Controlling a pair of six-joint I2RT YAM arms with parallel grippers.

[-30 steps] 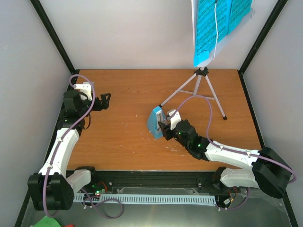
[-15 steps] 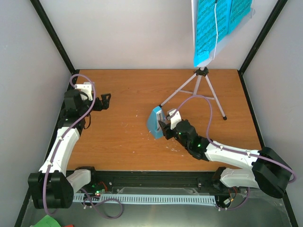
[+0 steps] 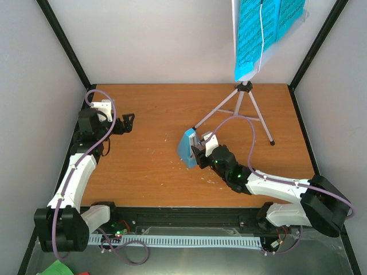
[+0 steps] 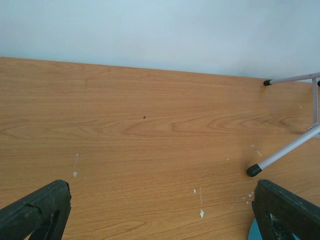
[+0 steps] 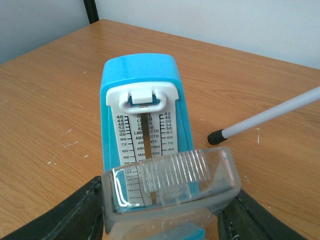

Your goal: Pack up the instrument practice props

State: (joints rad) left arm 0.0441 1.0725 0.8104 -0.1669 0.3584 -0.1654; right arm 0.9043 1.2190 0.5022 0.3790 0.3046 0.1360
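The right gripper moves toward the white catch (image 5: 142,100) next, swinging the cover shut and releasing it, since the clear plastic cover (image 5: 170,185) leans off the metronome's upper side.
The light-blue metronome (image 3: 186,147) stands upright mid-table; its white scale face shows in the right wrist view (image 5: 142,120). My right gripper (image 3: 200,153) is right against its front, shut on a clear plastic cover (image 5: 170,185) held across the lower face between my fingers (image 5: 167,216). The grey tripod stand (image 3: 243,103) stands at the back right, with bright-blue sheet-music pages (image 3: 258,28) on its desk at the top of the view. My left gripper (image 3: 127,122) is open and empty at the far left, its jaws wide apart over bare wood (image 4: 160,212).
A tripod leg with a black foot (image 5: 270,117) lies on the table just right of the metronome, and two legs show in the left wrist view (image 4: 290,150). Black frame posts (image 3: 63,40) and grey walls enclose the wooden table (image 3: 149,109).
My right arm has shifted very slightly toward the metronome with the cover. The left arm has not moved.
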